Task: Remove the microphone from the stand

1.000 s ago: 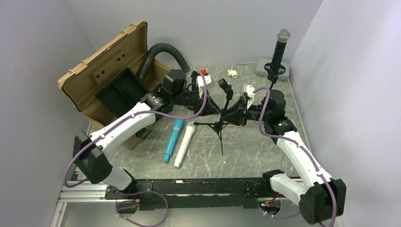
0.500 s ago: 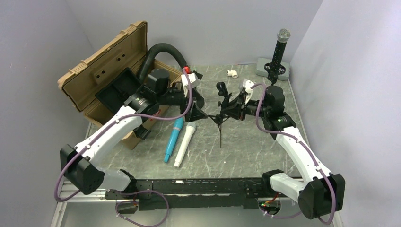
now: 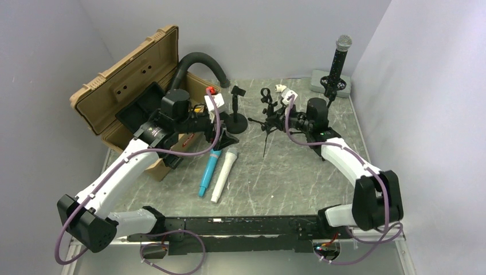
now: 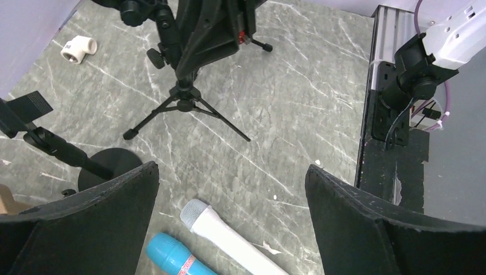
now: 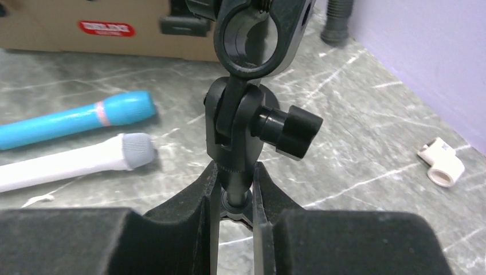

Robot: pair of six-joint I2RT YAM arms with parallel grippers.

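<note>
My right gripper moves down and outward next, then releases the stem, since the bare tabletop beside the round-base stand lies below and outward of the gripper.
My right gripper (image 5: 235,172) is shut on the stem of a small black tripod stand (image 3: 266,117), just below its tilt knob. The stand's ring clip (image 5: 252,34) is empty. A white microphone (image 4: 223,232) and a blue microphone (image 4: 172,258) lie side by side on the table. My left gripper (image 4: 232,172) hangs open above their heads with nothing between its fingers. In the top view the left gripper (image 3: 226,137) is left of the tripod. A black microphone (image 3: 338,60) stands upright in another stand at the back right corner.
A round-base stand (image 3: 237,112) with a clip stands just behind the left gripper. An open tan case (image 3: 126,86) and a black hose (image 3: 195,60) fill the back left. A white pipe fitting (image 3: 281,88) lies near the back wall.
My left gripper opened wide and drew back to the left, uncovering the round-base stand. My right gripper moved the tripod stand toward the back of the table.
</note>
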